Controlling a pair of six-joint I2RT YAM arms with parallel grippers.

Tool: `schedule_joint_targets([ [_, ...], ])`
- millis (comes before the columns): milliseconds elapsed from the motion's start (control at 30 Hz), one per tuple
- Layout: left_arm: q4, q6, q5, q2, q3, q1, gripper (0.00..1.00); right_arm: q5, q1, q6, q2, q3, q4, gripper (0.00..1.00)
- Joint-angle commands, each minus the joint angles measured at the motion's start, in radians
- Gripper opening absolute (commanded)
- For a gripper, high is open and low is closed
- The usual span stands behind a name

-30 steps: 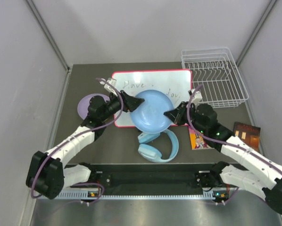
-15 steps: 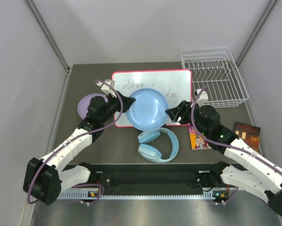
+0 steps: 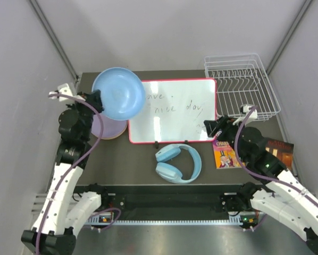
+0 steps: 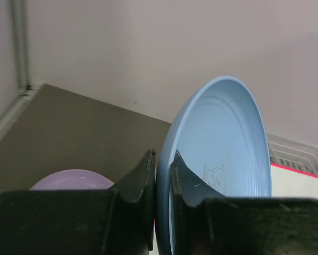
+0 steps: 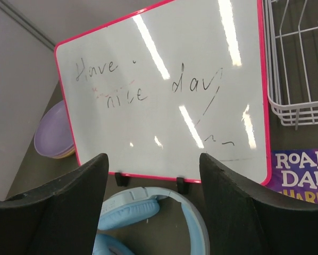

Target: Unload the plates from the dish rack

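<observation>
The lilac plate lies flat and empty below. My left gripper should next lower until the light blue plate stacks onto the lilac plate [image 3: 108,129] [image 4: 74,181], then let go of the light blue plate's rim.
My left gripper [image 3: 98,99] is shut on the rim of the light blue plate [image 3: 118,93], holding it on edge above the table's far left. In the left wrist view its black fingers [image 4: 143,180] pinch that rim, with the plate [image 4: 223,138] rising to the right. A lilac plate [image 3: 108,129] lies below on the table, and a yellow-orange rim [image 5: 63,155] shows under it. The white wire dish rack [image 3: 241,87] stands at the far right with no plates in it. My right gripper [image 3: 212,127] hangs open and holds nothing, near the whiteboard's right corner.
A red-framed whiteboard [image 3: 172,109] lies in the middle. Light-blue headphones [image 3: 177,163] rest in front of it. A purple and yellow book [image 3: 226,154] and a dark book [image 3: 278,149] lie at the right. Grey walls close in both sides.
The left arm swung the blue plate from over the whiteboard to the far left, above the lilac plate. The right gripper let go of it, opened and drew back to the right.
</observation>
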Motion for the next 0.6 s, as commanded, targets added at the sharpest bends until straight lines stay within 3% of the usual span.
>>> schedule_joint_targets([
  [0,-0.064,0.056,-0.173,-0.028,-0.017,0.115,0.0,0.01,-0.01,-0.021,0.021,-0.006,-0.009,0.69],
  [267,0.074,-0.07,0.006,0.069,-0.208,0.409,0.0,-0.027,-0.026,-0.05,0.041,-0.015,-0.005,0.7],
  [567,0.319,-0.078,0.1,0.285,-0.313,0.456,0.0,-0.07,-0.108,-0.081,0.051,-0.035,-0.016,0.7],
])
